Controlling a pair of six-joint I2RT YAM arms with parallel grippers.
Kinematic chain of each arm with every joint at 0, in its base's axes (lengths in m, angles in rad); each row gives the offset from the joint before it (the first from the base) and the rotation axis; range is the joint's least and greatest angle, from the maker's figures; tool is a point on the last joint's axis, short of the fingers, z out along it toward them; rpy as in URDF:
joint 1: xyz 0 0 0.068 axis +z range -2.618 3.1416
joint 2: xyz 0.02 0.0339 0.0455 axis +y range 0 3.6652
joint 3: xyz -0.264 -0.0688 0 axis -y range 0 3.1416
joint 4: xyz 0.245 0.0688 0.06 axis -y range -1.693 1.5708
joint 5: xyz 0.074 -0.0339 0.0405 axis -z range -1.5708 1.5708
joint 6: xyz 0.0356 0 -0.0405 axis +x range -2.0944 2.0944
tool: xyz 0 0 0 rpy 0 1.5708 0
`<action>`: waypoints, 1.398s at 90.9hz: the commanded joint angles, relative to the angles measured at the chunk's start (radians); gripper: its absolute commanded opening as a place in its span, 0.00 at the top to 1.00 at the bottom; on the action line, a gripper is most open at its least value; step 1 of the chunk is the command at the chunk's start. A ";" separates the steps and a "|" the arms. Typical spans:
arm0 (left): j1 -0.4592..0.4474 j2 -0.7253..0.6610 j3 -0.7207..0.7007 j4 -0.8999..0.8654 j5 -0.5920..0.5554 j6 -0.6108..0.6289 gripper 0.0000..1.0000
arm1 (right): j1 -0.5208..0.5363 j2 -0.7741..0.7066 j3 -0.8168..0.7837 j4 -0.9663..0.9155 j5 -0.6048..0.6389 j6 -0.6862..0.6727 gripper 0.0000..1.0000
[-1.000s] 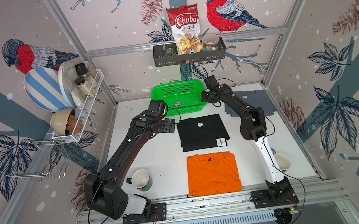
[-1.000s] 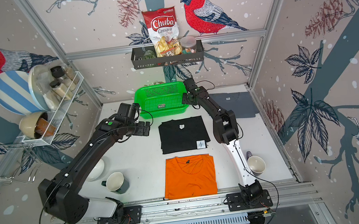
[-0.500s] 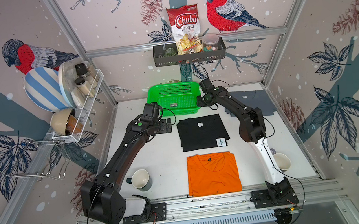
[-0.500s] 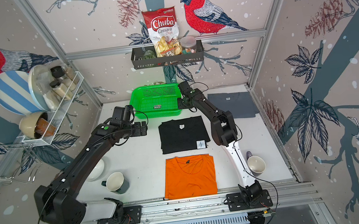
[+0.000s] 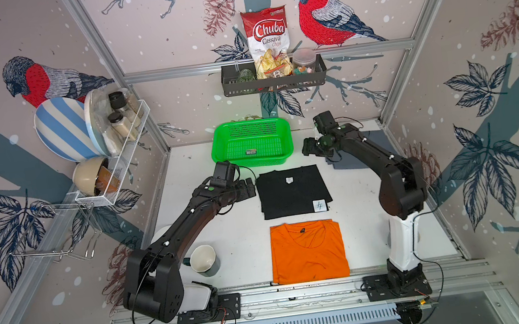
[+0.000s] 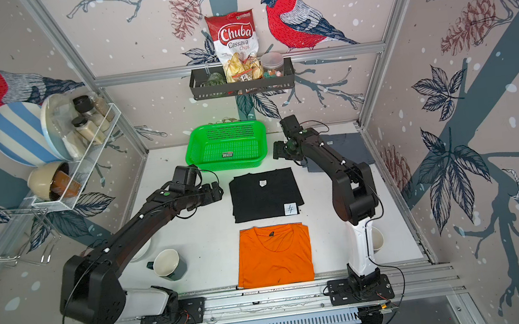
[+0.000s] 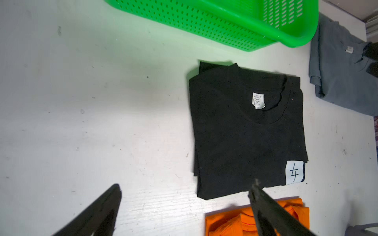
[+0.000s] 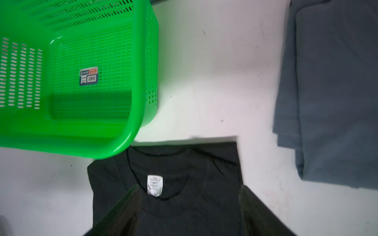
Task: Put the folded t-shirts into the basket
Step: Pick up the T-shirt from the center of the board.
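The orange shirt's far mug-side corner (image 5: pixel 273 229) (image 7: pixel 209 217) has bare tabletop beside it, which leaves room for my fingers, so my left gripper should move back past the black shirt and down onto that corner.
The green basket (image 5: pixel 285 140) (image 6: pixel 259 143) stands at the back of the table with only a sticker in it. In front of it lies the black folded t-shirt (image 5: pixel 291 192) (image 7: pixel 245 139) (image 8: pixel 180 206) with a white tag. Nearer the front edge lies the orange one (image 5: pixel 308 253) (image 7: pixel 229 222). The grey-blue one (image 6: pixel 346 146) (image 8: pixel 331 102) lies back right, partly under my right arm. My left gripper (image 5: pixel 249 187) (image 7: pixel 185 190) is open just left of the black shirt. My right gripper (image 5: pixel 308 148) (image 8: pixel 189 190) hangs open right of the basket (image 8: pixel 131 134), holding nothing.
A dark mug (image 5: pixel 203 259) and a white bowl (image 5: pixel 163 232) sit front left by my left arm. A cup (image 6: pixel 376 239) stands behind the right arm's base. A wire rack (image 5: pixel 113 173) juts from the left wall. A black shelf (image 5: pixel 274 83) hangs on the back wall.
The basket has slid a little to the left. My right gripper opened further and drew away from the basket's right rim. My left gripper shifted slightly beside the black shirt.
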 commanded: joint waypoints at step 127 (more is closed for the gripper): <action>-0.271 0.188 -0.169 -0.068 0.318 0.002 0.96 | -0.074 -0.604 -0.997 0.023 -0.302 0.162 0.05</action>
